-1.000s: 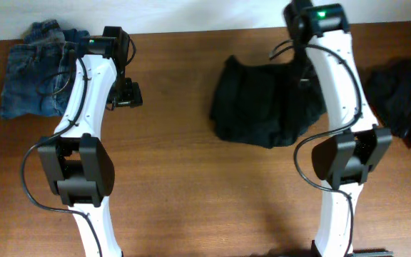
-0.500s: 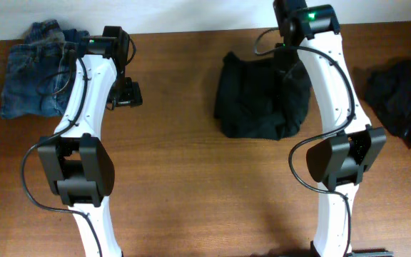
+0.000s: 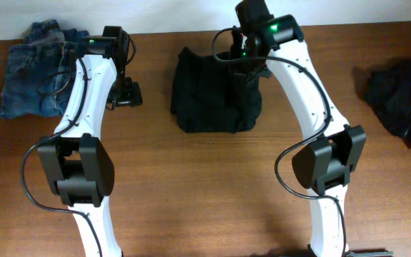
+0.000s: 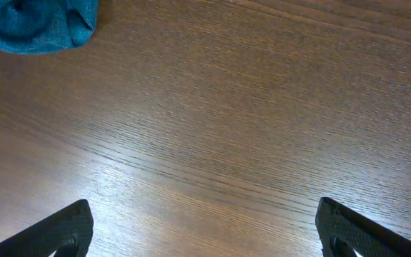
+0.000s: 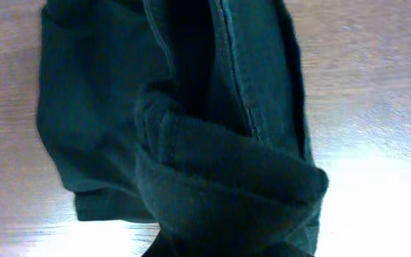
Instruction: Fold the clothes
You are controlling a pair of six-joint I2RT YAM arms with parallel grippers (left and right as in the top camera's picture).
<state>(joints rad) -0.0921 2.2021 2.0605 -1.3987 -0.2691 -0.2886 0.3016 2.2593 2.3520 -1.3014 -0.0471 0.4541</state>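
The bare wood lies clear to the right in the overhead view, so the robot's right gripper will draw the bunched fold there and release it over the wood.
A folded black garment (image 3: 212, 96) lies at the table's back centre. My right gripper (image 3: 250, 58) is shut on its right part and holds a bunched fold of the black garment (image 5: 212, 178) that hides the fingers in the right wrist view. Folded blue jeans (image 3: 34, 68) lie at the back left; a corner of them shows in the left wrist view (image 4: 38, 25). My left gripper (image 3: 125, 96) (image 4: 205, 232) is open and empty over bare wood between the jeans and the black garment.
A crumpled black garment (image 3: 405, 100) lies at the right edge of the table. The pale wall runs along the table's far edge. Both arm bases stand at the front.
My right gripper has dragged the black garment leftward across the table, from right of centre to the back centre. The left arm has not moved.
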